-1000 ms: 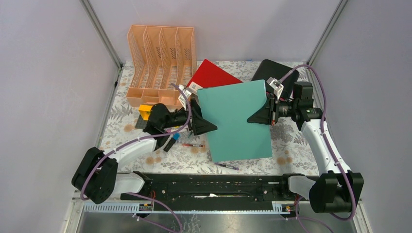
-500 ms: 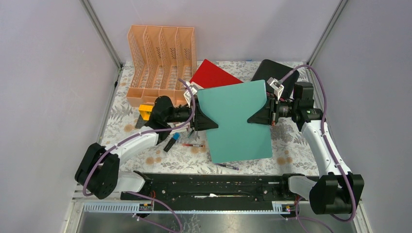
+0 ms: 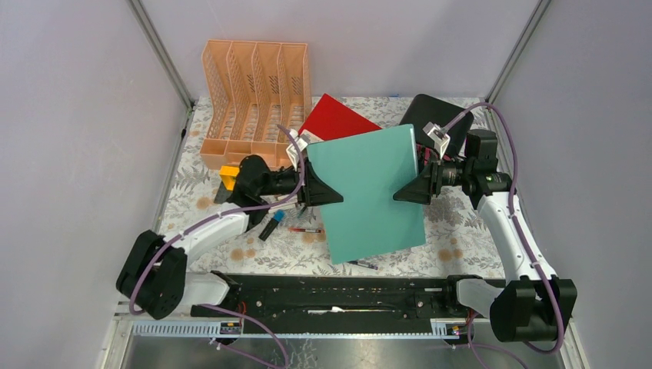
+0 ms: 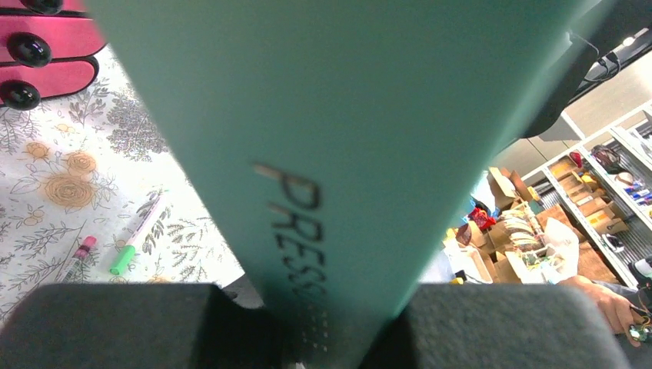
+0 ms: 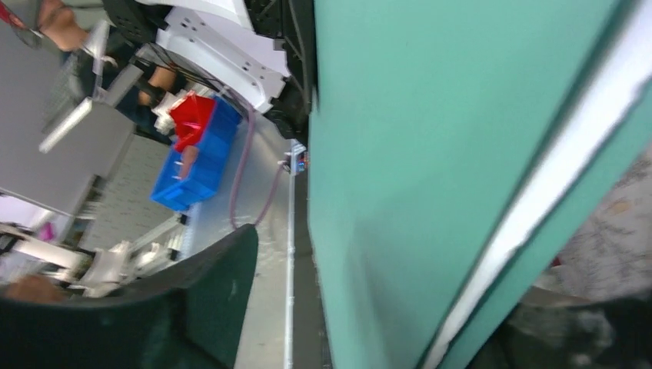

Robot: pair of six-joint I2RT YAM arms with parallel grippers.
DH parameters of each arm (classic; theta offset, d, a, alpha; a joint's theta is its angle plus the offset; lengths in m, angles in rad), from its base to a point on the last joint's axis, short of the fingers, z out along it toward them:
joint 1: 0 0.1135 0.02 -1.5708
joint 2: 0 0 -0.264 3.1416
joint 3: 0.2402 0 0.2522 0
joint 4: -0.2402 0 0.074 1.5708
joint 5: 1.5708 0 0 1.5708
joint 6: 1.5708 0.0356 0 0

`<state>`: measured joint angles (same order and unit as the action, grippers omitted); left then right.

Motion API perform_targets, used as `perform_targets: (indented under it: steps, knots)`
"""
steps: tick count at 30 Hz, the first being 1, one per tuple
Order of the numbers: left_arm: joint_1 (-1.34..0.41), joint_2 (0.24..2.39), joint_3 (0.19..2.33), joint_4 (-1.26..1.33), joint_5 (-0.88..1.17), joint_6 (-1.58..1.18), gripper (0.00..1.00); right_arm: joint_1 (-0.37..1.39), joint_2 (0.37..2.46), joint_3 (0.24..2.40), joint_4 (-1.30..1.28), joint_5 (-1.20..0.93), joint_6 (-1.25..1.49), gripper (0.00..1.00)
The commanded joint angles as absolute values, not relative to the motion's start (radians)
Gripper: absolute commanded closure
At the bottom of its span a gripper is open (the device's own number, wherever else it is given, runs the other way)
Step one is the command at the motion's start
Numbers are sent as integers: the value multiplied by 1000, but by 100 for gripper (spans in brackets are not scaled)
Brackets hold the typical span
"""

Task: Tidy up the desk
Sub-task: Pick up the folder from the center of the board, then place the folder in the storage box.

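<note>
My left gripper is to turn the teal folder (image 3: 369, 192) outward to the peach rack next and release it in the end slot (image 3: 220, 108) by the peach rack's side, since that slot is empty.
A teal folder (image 3: 369, 192) hangs tilted above the desk (image 3: 461, 238), which has a white cloth with grey ferns and tan flowers. My left gripper (image 3: 327, 192) is shut on the teal folder's left edge. In the left wrist view both dark pads press the teal cover (image 4: 346, 115) at my left gripper (image 4: 334, 307). My right gripper (image 3: 407, 192) stands open around the teal folder's right edge. In the right wrist view a wide gap separates one finger (image 5: 207, 300) from the teal cover (image 5: 430, 154) at my right gripper (image 5: 384, 307).
A peach file rack (image 3: 254, 100) stands at the back left. A red book (image 3: 334, 119) and a black drawer box (image 3: 430, 115) lie behind the teal folder. Pens (image 3: 305, 230) (image 3: 360, 264), a blue marker (image 3: 271, 225) and a yellow-black object (image 3: 231, 178) lie below.
My left gripper moved in and closed on the teal folder's left edge. My right gripper, shut on the right edge before, has opened. The teal folder has shifted slightly left.
</note>
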<state>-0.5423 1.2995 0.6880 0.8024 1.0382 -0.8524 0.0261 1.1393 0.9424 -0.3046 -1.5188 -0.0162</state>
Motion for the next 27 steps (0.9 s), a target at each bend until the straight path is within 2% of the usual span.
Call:
perform_targets:
  steps: [1, 2, 7, 11, 15, 20, 27]
  knots:
    - [-521, 1185, 678, 772, 987, -800, 100, 31, 1094, 949, -291, -1470, -26, 5]
    - [-511, 1160, 674, 731, 966, -781, 100, 31, 1088, 953, -314, -1428, -56, 1]
    - [-424, 1027, 649, 515, 866, -712, 100, 29, 1085, 1012, -469, -1114, -202, 0]
    - [-368, 934, 700, 258, 710, -606, 100, 28, 1090, 1008, -461, -1001, -208, 0]
    - [-348, 894, 815, 49, 495, -506, 100, 28, 1084, 1001, -450, -974, -210, 0]
    - [-346, 929, 952, -40, 260, -389, 100, 28, 1075, 991, -440, -983, -212, 0]
    - [-300, 1040, 1101, 8, 216, -269, 100, 27, 1069, 982, -430, -993, -204, 0]
